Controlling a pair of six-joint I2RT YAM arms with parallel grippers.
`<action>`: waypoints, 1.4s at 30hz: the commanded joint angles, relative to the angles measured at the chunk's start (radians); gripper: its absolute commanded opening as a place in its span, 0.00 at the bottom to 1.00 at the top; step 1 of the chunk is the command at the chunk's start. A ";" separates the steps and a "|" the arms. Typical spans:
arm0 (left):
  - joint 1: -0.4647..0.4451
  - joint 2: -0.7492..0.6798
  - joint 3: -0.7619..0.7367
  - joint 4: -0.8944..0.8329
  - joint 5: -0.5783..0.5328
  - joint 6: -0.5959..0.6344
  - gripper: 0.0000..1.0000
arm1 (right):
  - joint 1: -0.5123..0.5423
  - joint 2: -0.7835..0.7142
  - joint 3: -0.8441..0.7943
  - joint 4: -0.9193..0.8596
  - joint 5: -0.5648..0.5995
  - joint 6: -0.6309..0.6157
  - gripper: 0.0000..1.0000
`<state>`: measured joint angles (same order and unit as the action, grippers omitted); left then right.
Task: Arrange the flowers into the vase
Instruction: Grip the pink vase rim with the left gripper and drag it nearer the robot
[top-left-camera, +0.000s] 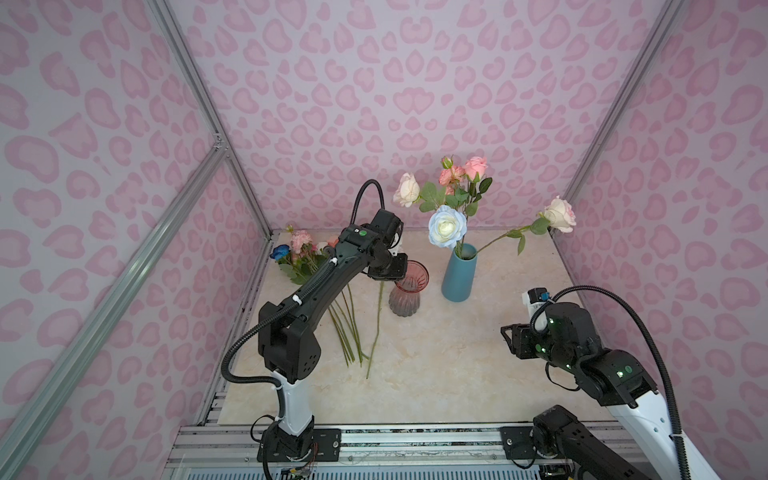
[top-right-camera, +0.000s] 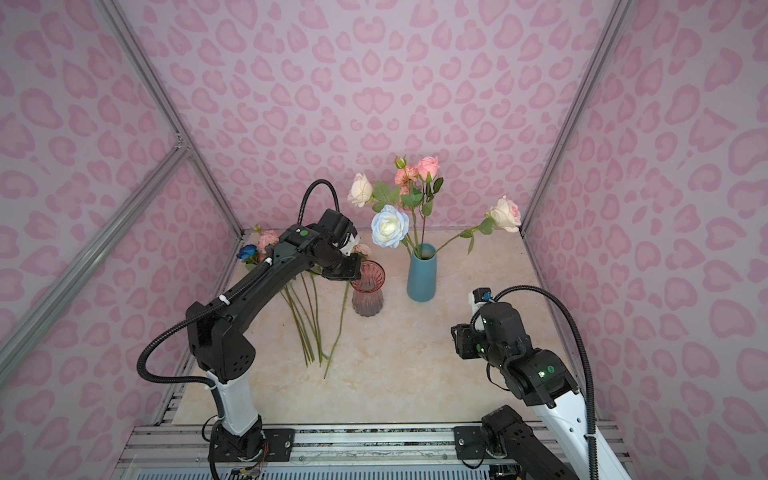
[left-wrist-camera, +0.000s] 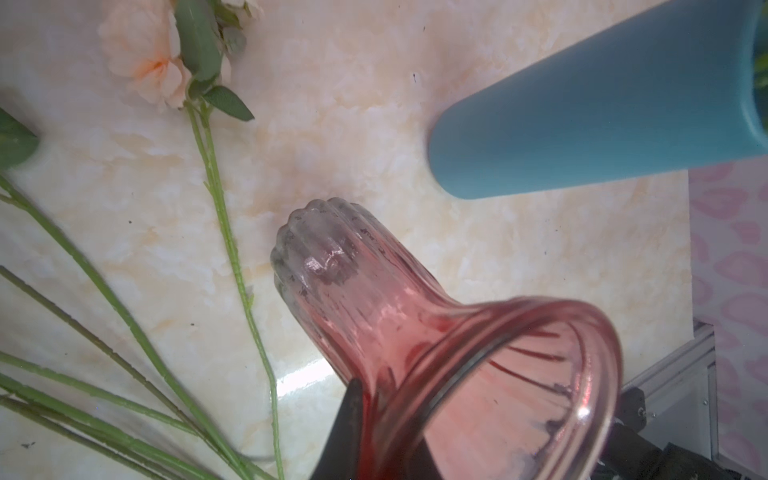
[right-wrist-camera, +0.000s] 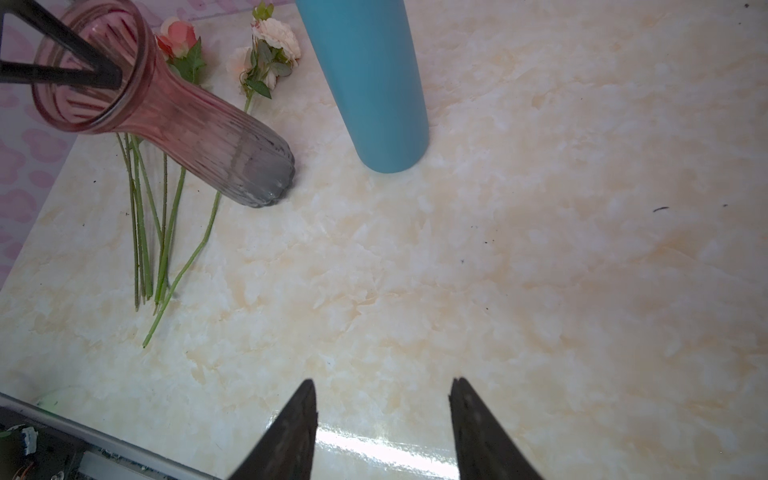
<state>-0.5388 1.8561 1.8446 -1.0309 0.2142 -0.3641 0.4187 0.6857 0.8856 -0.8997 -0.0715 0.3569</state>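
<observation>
The pink vase (top-left-camera: 405, 299) comes next, as my left gripper draws back, brings it onto the bare tabletop beside the stem ends and releases it there, since that spot is clear.
Two vases stand on the marble table. A blue vase (top-left-camera: 459, 278) (top-right-camera: 422, 276) holds several flowers (top-left-camera: 446, 226) with cream, pink and pale-blue blooms. To its left is a ribbed pink glass vase (top-left-camera: 405, 299) (top-right-camera: 368, 297) (left-wrist-camera: 374, 291) (right-wrist-camera: 187, 124) with nothing in it. My left gripper (top-left-camera: 395, 281) (top-right-camera: 353, 282) (left-wrist-camera: 382, 415) is shut on its rim, one finger outside and one inside. More flowers (top-left-camera: 303, 249) (right-wrist-camera: 270, 37) lie on the table left of the pink vase, stems (top-left-camera: 349, 328) pointing forward. My right gripper (top-left-camera: 508, 332) (right-wrist-camera: 382, 390) hangs open over bare table at the right.
Pink patterned walls close in the table (top-left-camera: 436, 365) on three sides, with metal frame posts in the back corners. One cream rose (top-left-camera: 561, 214) leans far out of the blue vase toward the right wall. A metal rail (top-left-camera: 415, 436) runs along the front edge.
</observation>
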 joint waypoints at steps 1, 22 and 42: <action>-0.018 -0.086 -0.082 0.044 0.052 0.004 0.04 | 0.005 0.007 0.004 0.014 0.013 0.009 0.52; -0.124 -0.209 -0.271 0.009 0.038 -0.016 0.24 | 0.135 -0.012 0.027 -0.010 0.096 0.081 0.51; 0.062 -0.440 -0.192 0.106 -0.183 0.038 0.63 | 0.138 0.043 0.092 -0.014 0.119 0.037 0.54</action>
<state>-0.5083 1.4563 1.6596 -0.9749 0.1169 -0.3214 0.5564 0.7238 0.9710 -0.9176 0.0322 0.4068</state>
